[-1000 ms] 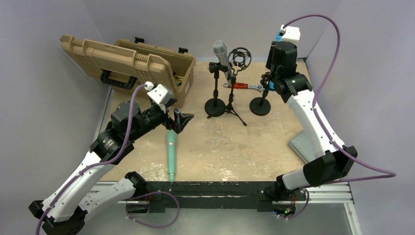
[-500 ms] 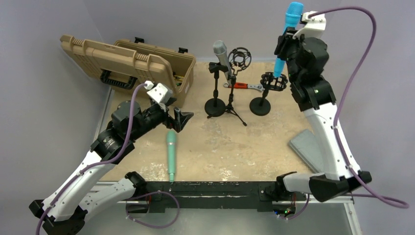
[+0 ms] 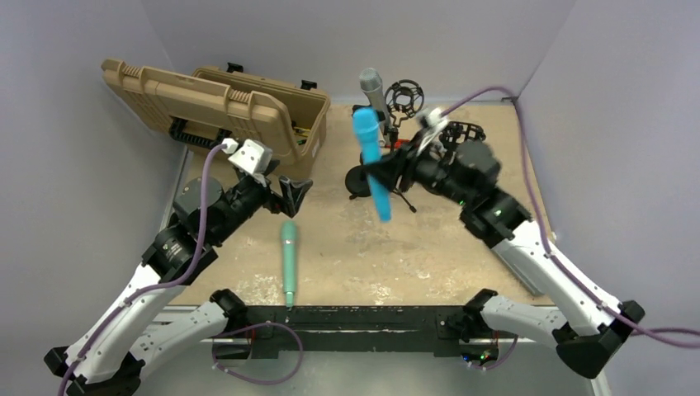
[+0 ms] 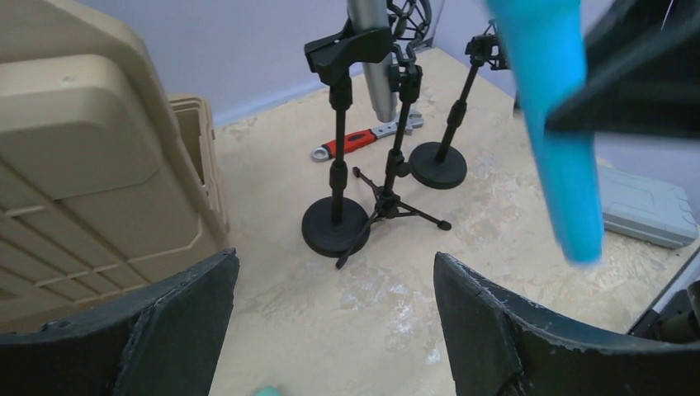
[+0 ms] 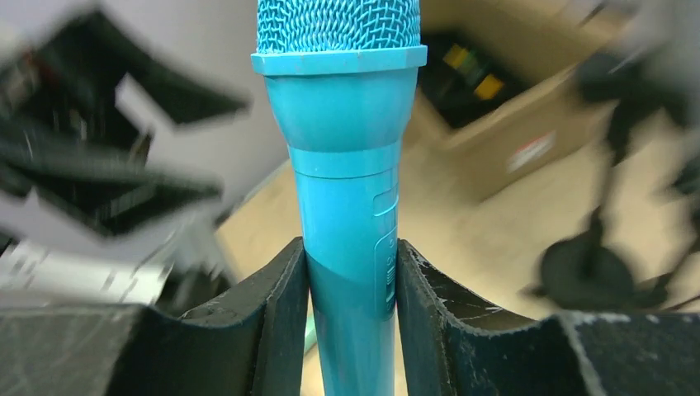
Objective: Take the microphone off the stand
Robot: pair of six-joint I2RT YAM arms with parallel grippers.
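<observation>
My right gripper goes down and back next to release beside the green microphone (image 3: 288, 260), as bare tabletop lies there, below the gripper and to its left in the top view.
My right gripper (image 3: 388, 173) is shut on a blue microphone (image 3: 371, 165) and holds it tilted in the air over the middle of the table, head toward the back. The right wrist view shows the blue microphone (image 5: 347, 165) clamped between my fingers (image 5: 276, 313), and it also shows in the left wrist view (image 4: 553, 124). The right stand's clip (image 3: 465, 130) is empty. A grey microphone (image 3: 373, 89) sits in the left stand (image 4: 337, 165). A tripod stand (image 4: 392, 165) carries an empty shock mount (image 3: 404, 95). My left gripper (image 3: 295, 194) is open and empty above a green microphone (image 3: 288, 260) lying on the table.
An open tan case (image 3: 223, 103) stands at the back left. A red-handled wrench (image 4: 355, 142) lies behind the stands. A grey flat case (image 4: 648, 219) lies on the right side. The stands' bases (image 3: 363, 180) crowd the back middle.
My right arm lifted the blue microphone out of the right stand's clip, then swung it left over the table's middle. My left arm drew back a little to the left.
</observation>
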